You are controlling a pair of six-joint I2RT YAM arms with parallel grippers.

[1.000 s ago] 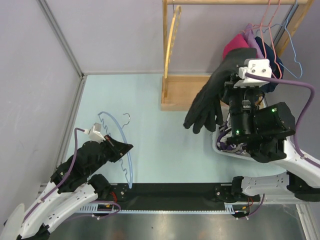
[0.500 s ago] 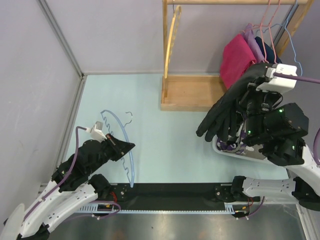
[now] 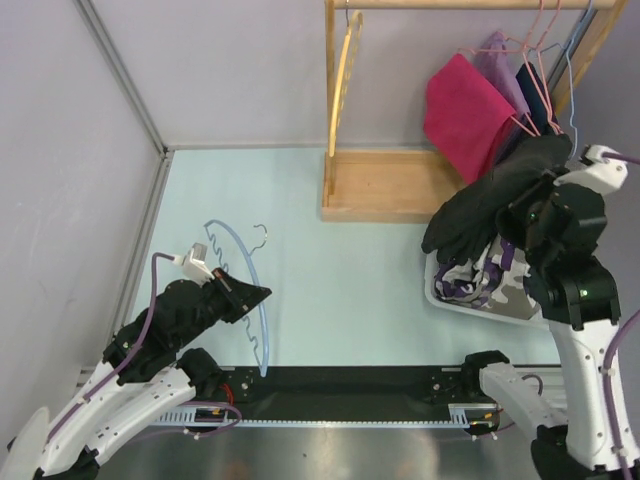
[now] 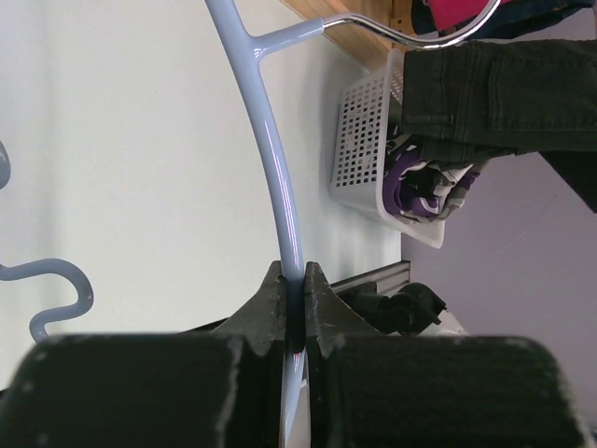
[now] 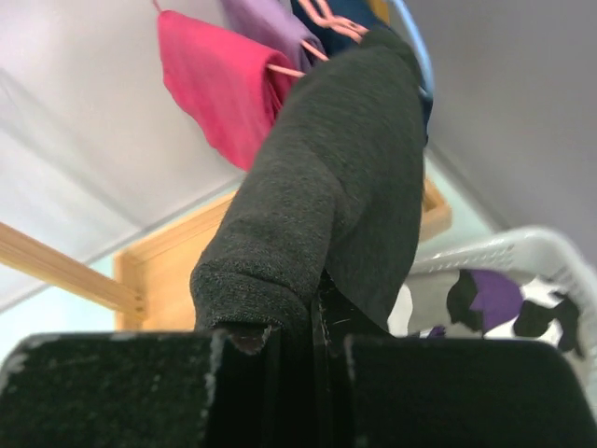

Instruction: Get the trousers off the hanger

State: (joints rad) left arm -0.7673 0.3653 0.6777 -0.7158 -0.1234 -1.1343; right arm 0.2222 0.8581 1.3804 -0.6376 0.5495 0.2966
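Note:
The right gripper lowers the trousers back toward the white basket's near side next, tilting downward, because they already hang above the basket.
The dark grey trousers hang folded from my right gripper, which is shut on them above the white basket. In the right wrist view the trousers drape over the fingers, and the gripper pinches the cloth. The light blue hanger is bare and lies low over the table at the left. My left gripper is shut on it. In the left wrist view the closed gripper clamps the hanger's arm, with the trousers at the far top right.
A wooden clothes rack stands at the back. A pink garment, a purple one and dark ones hang on wire hangers at its right end. The white basket holds purple, black and white patterned cloth. A metal rail runs along the near edge.
My right arm has swung to the right and down, carrying the trousers from in front of the rack to above the basket. The left arm and hanger have barely moved.

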